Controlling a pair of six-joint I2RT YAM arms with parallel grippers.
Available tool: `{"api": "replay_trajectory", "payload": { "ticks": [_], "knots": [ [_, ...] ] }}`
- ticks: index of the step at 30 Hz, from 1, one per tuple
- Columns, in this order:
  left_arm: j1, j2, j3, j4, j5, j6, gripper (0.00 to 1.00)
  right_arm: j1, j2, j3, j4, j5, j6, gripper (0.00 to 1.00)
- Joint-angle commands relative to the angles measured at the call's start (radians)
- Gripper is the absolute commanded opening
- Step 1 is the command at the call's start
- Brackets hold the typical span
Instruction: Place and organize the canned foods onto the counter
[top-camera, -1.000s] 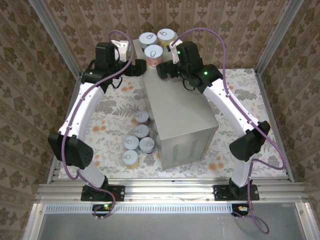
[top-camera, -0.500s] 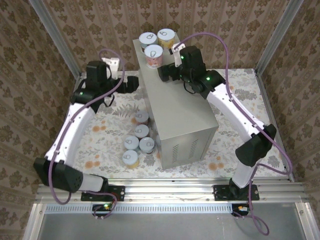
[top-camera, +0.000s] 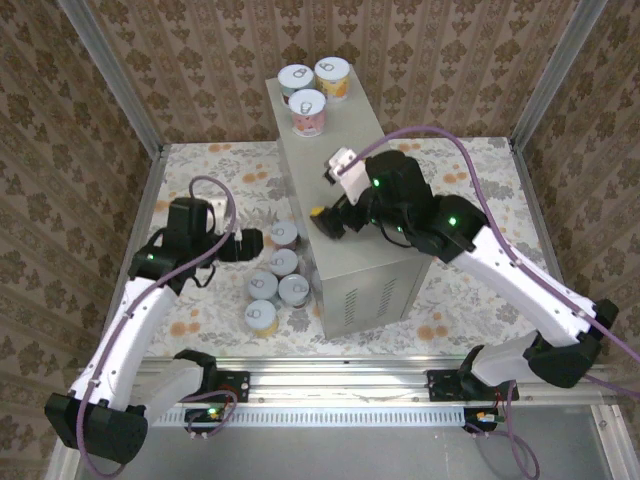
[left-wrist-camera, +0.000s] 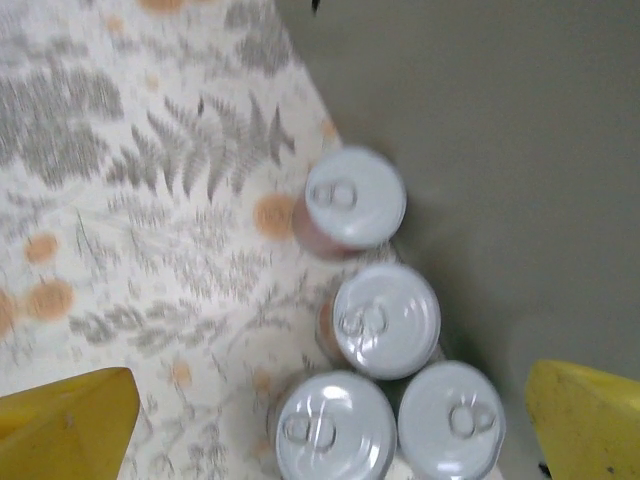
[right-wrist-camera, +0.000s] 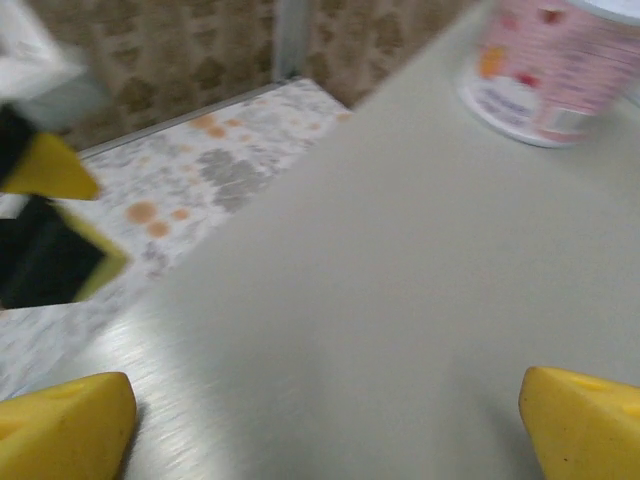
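Observation:
Next, my left gripper will move back, then lower its open fingers around the lid of the nearest can, where empty cloth leaves room.
Three cans stand on the far end of the grey counter: a blue-labelled can, an orange one and a pink one. The pink can is also in the right wrist view. Several cans stand on the floor cloth against the counter's left side, from the far can to the nearest can. My left gripper hovers open just left of them, its yellow fingers wide apart over their silvery lids. My right gripper hangs open and empty over the counter top.
Patterned walls and metal frame posts close in the floral cloth on three sides. The counter's vented end faces the arm bases. Bare cloth lies right of the counter.
My left arm has swung back from the counter's far left corner down to the floor cans. My right arm has drawn back from the far cans to mid-counter.

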Motion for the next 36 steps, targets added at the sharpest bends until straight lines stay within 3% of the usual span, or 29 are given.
{"api": "replay_trajectory", "payload": {
  "ticks": [1,4,12,17,36],
  "knots": [
    [-0.037,-0.017,-0.069,-0.052,-0.035,-0.11,1.0,0.077,-0.067,-0.007,-0.077,-0.034,-0.07,1.0],
    [-0.076,-0.001,-0.092,-0.128,-0.11,-0.189,1.0,0.147,-0.089,0.008,-0.116,-0.029,-0.078,1.0],
    [-0.123,0.078,-0.092,-0.295,-0.098,-0.302,1.0,0.199,-0.155,-0.042,-0.118,0.017,-0.04,1.0],
    [-0.224,0.135,-0.133,-0.26,-0.099,-0.371,1.0,0.202,-0.201,-0.11,-0.06,0.014,-0.022,1.0],
    [-0.353,0.27,-0.227,-0.184,-0.094,-0.518,0.99,0.184,-0.204,-0.168,0.012,0.02,-0.056,1.0]
  ]
}}
